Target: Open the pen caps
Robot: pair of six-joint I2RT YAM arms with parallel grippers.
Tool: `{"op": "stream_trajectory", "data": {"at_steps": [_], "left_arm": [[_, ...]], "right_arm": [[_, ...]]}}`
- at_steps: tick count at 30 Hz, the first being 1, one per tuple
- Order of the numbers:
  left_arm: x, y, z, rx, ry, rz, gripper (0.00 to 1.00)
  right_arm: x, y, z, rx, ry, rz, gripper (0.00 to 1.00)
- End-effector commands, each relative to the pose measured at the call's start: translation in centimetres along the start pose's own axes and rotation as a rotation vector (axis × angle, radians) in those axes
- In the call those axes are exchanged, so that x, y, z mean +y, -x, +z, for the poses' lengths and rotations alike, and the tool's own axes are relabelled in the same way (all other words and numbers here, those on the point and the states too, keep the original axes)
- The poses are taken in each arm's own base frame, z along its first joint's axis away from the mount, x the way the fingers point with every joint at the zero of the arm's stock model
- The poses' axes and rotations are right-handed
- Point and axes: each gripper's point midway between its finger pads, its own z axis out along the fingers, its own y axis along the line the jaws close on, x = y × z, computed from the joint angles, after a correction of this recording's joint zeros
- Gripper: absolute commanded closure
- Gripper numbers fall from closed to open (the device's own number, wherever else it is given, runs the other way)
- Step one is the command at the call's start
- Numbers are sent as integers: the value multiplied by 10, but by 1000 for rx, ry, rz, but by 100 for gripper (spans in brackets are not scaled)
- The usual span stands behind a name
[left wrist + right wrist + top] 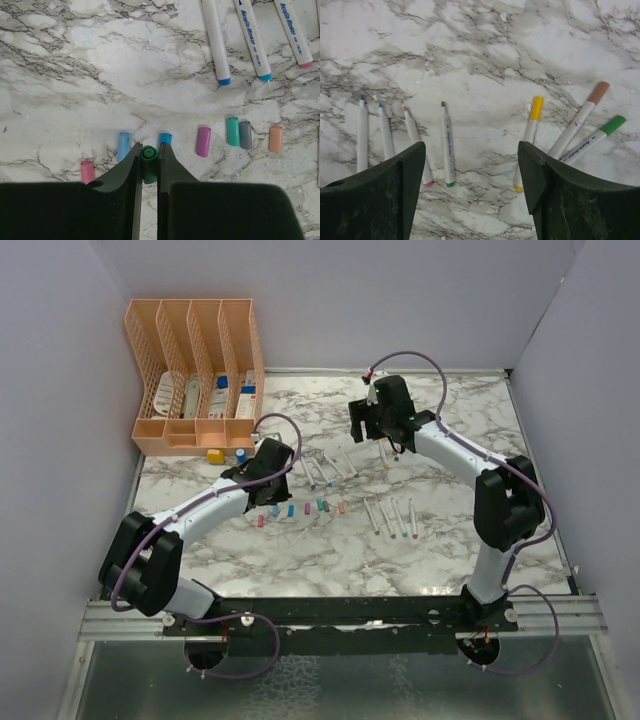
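My left gripper is about to move down past the pink cap at the end of the row of caps, to the left in the top view, because bare marble lies past that cap.
My left gripper [148,150] is shut on a green pen cap [148,167], held just above the marble table. Several loose pen caps lie in a row around it: pink [87,171], light blue [123,145], blue [165,138], purple [203,141], teal [232,131], grey [245,135] and orange [275,139]. Four pens [215,40] lie beyond them. My right gripper [472,150] is open and empty over the table. Below it lie the same four uncapped pens [447,145] and three capped ones: yellow [535,108], brown [598,92] and green [613,124]. From above, the left gripper [272,490] is at the cap row and the right gripper [380,435] is farther back.
An orange file organiser [195,375] stands at the back left, with a yellow block [214,454] and a small blue-topped bottle [241,454] in front of it. More pens [392,516] lie right of the cap row. Grey walls close in both sides.
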Motion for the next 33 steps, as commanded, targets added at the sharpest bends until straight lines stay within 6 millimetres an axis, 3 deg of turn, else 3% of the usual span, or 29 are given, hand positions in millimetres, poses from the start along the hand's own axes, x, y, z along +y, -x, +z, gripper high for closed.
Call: {"op": "stream_trajectory", "data": {"at_steps": [1,7,23,33], "left_arm": [[-1,19,-3,-49,-5,9,100],[9,17,-5,-30,12,11,100],[85,-28,-15,55,186,-35,100],[100,-42,-10,94,247,-57,100]], "right_arm": [[-32,-32,11,127,-95,51,26],[-35,-41,13,148,-102,53,26],[-37,-48,17,163,-99,49,25],[-37,-54,24,179,-92,52,25]]}}
